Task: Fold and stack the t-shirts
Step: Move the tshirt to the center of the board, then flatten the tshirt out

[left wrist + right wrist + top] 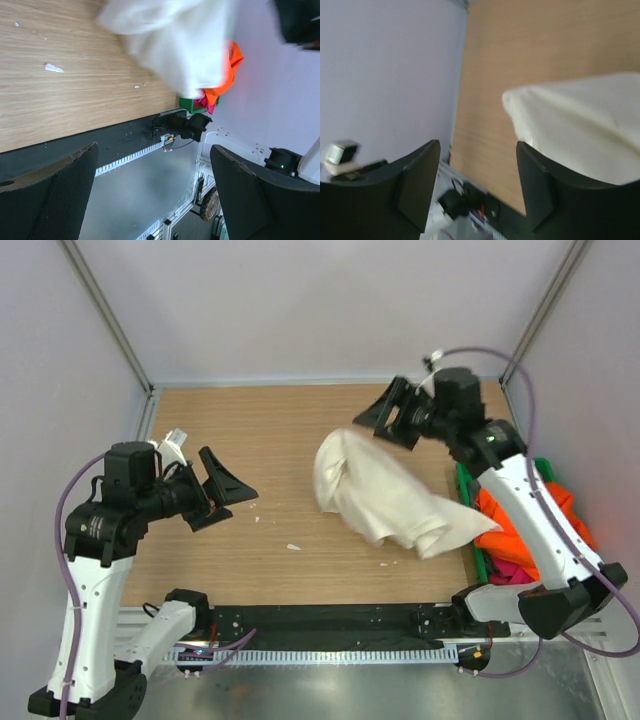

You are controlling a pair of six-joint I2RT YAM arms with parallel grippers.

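My left gripper has empty fingers, and the edge of the cream-white t-shirt facing it is closest to them. It will next go down and toward the right in the top view, onto that edge.
The cream-white t-shirt (385,495) is in mid-air above the right half of the wooden table, and its right end reaches the green bin (464,483). It also shows blurred in the left wrist view (175,45) and the right wrist view (580,120). An orange t-shirt (520,525) and a magenta one (505,568) are bunched in the bin. My right gripper (385,418) hovers open just above the shirt's far end, nothing between its fingers (479,145). My left gripper (228,492) stands open and empty over the table's left side (154,150), well apart from the shirt.
Small white scraps (293,546) lie on the wood near the front. The bin stands against the right wall at the table's right edge. Pale walls close in the left, back and right sides. A black rail (330,620) runs along the near edge.
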